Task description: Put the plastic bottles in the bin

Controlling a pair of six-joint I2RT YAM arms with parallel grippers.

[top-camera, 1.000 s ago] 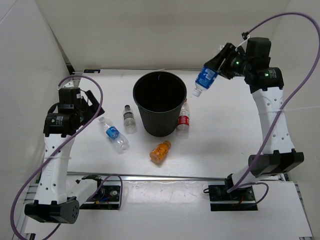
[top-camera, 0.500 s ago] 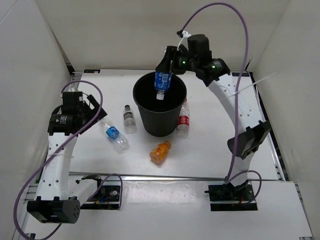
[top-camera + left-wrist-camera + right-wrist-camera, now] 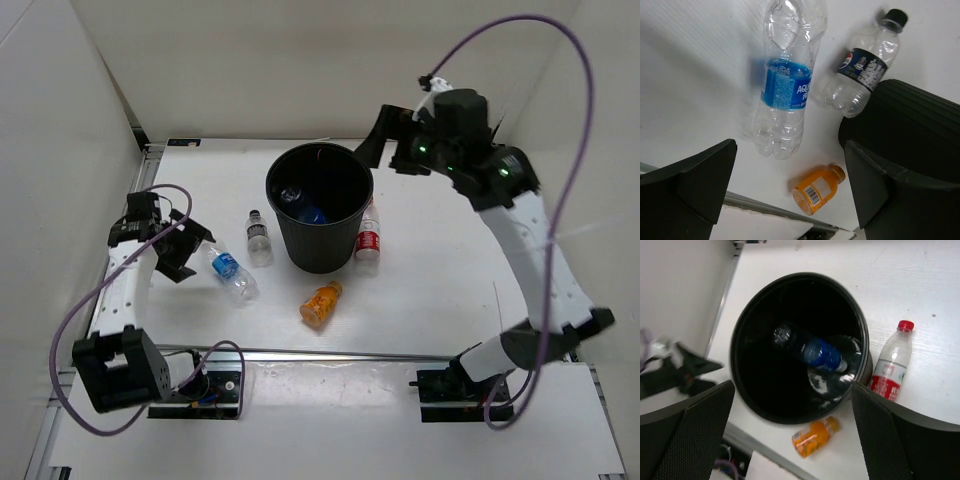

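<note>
I will next lower my left gripper and move it to the right in the top view onto the blue label of the bottle, because this bottle is outside the bin (image 3: 320, 250).
The black bin (image 3: 320, 250) stands mid-table with a blue-labelled bottle (image 3: 305, 207) lying inside it, also seen from the right wrist (image 3: 815, 352). My right gripper (image 3: 378, 150) hangs open and empty above the bin's far right rim. On the table lie a second blue-labelled bottle (image 3: 228, 270), a black-capped bottle (image 3: 258, 238), a red-labelled bottle (image 3: 367, 240) against the bin's right side, and an orange bottle (image 3: 321, 303) in front. My left gripper (image 3: 190, 252) is open just left of the blue-labelled bottle (image 3: 785, 85), with nothing between its fingers.
White walls close in the table at the left, back and right. A metal rail (image 3: 330, 352) runs along the near edge. Purple cables loop from both arms. The left arm (image 3: 680, 371) shows beside the bin (image 3: 760, 395) in the right wrist view.
The right gripper opened over the bin and its blue-labelled bottle dropped inside; the arm then drew back to the right. The left gripper came down toward the blue-labelled bottle on the table.
</note>
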